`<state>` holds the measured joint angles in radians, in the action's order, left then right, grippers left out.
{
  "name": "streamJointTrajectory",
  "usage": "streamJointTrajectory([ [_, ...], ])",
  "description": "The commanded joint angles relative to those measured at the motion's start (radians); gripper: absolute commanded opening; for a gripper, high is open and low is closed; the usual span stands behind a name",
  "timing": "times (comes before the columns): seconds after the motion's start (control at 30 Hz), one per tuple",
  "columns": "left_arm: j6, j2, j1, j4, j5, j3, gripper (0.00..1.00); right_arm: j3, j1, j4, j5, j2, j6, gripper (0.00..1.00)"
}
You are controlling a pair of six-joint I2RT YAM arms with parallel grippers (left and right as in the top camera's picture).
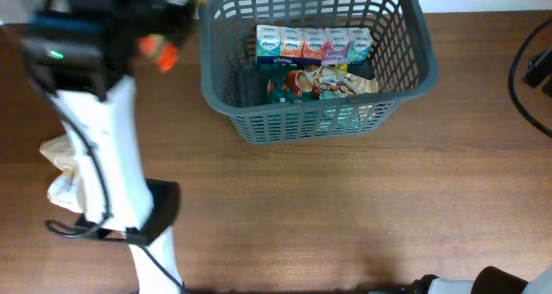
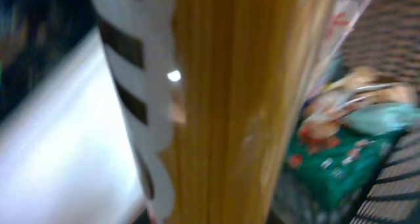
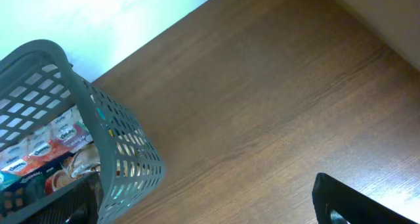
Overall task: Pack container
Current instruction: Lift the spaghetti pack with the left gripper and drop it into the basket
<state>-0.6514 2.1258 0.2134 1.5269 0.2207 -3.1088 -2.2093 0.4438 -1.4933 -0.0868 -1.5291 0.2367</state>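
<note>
I will swing my left gripper to the right in the overhead view next, past the basket's rim and down over the snack packets, because the spaghetti hangs beside the basket.
The container is a dark grey slotted basket at the table's far middle. It holds a row of tissue packs and colourful snack packets. My left gripper is raised and blurred at the basket's left rim. In the left wrist view a long packet of yellow spaghetti fills the frame right at the jaws, which are shut on it and hidden. Beyond it lies a green packet inside the basket. My right gripper hangs open over bare table, right of the basket.
A crumpled clear plastic bag lies on the wooden table at the left, beside my left arm's white link. Black cables run along the far right edge. My right arm's base shows at the bottom right.
</note>
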Motion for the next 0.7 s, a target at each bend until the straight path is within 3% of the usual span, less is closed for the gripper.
streamJointTrajectory([
  [0.0,-0.276,-0.048,0.159,-0.069,-0.053,-0.017,0.02,-0.010,0.004,0.000,0.006,-0.003,0.008,0.99],
  [0.13,-0.376,-0.028,0.273,-0.140,-0.065,0.055,0.02,-0.010,0.004,0.000,0.006,-0.003,0.008,0.99],
  [0.47,-0.375,0.112,0.290,-0.307,-0.115,0.341,0.02,-0.010,0.004,0.000,0.006,-0.003,0.008,0.99],
  [0.67,-0.303,0.225,0.291,-0.311,-0.155,0.378,0.02,-0.010,0.004,0.000,0.006,-0.003,0.008,0.99],
])
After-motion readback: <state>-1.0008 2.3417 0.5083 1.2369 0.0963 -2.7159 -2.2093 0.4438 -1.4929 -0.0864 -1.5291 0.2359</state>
